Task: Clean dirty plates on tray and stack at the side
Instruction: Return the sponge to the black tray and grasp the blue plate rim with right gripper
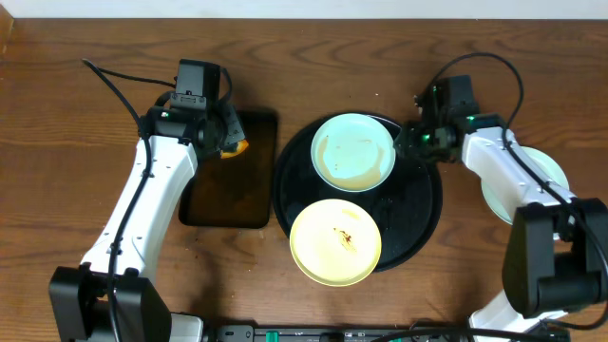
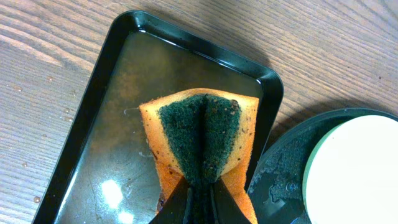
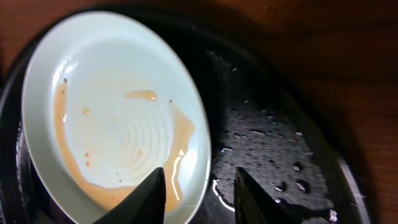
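Observation:
The open fingers of my right gripper come down astride the blue plate's rim [image 1: 393,157] [image 3: 206,177] by the bare wet tray next and close, as that rim lies below, between them.
On the round black tray [image 1: 418,211] lie a pale blue plate [image 1: 353,152] at the back and a pale yellow plate [image 1: 335,240] with a brown smear at the front. The right wrist view shows brownish watery liquid pooled in the blue plate [image 3: 118,112]. My right gripper [image 3: 200,177] is open astride that plate's right rim, one finger over the plate and the other over the wet tray [image 3: 267,137]. Over the rectangular tray, my left gripper [image 2: 199,190] is shut on a folded orange and green sponge [image 2: 199,130].
The small rectangular black tray [image 2: 93,81] left of the round one holds a film of water. Another pale plate [image 1: 554,174] lies on the wooden table to the right of the round tray, partly under my right arm. A cable trails at the far left.

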You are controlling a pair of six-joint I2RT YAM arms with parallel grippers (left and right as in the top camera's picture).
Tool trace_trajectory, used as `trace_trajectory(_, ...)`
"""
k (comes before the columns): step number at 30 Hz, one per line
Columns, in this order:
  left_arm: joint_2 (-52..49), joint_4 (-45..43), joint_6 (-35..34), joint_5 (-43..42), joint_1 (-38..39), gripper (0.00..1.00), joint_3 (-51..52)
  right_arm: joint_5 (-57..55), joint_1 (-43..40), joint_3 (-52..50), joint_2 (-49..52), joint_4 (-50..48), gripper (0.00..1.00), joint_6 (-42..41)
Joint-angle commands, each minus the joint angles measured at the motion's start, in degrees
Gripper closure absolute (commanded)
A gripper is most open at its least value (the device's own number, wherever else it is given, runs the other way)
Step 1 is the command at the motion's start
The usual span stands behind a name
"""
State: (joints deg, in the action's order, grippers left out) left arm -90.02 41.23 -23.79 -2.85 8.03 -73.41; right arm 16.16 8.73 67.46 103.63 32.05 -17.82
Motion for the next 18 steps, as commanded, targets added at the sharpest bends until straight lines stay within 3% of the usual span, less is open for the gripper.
trace_trajectory(1, -0.3, 0.1, 0.1, 0.1, -0.1, 0.92, 0.5, -0.3, 1.8, 0.3, 4.3, -0.2, 0.69, -0.4)
trace_trajectory(4, -0.3, 0.2, 0.1, 0.1, -0.1, 0.92, 0.5, -0.5, 2.0, 0.3, 6.9, -0.6, 0.72, -0.6)
trace_trajectory(11, -0.3, 1.3, 1.1, 0.1, -0.1, 0.92, 0.5, -0.5, 2.0, 0.3, 8.8, -2.7, 0.99, -0.6)
trace_trajectory(18, -0.6, 2.2, 10.6, 0.1, -0.1, 0.92, 3.1, -3.9, 1.7, 0.3, 5.2, -3.1, 0.99, 1.7)
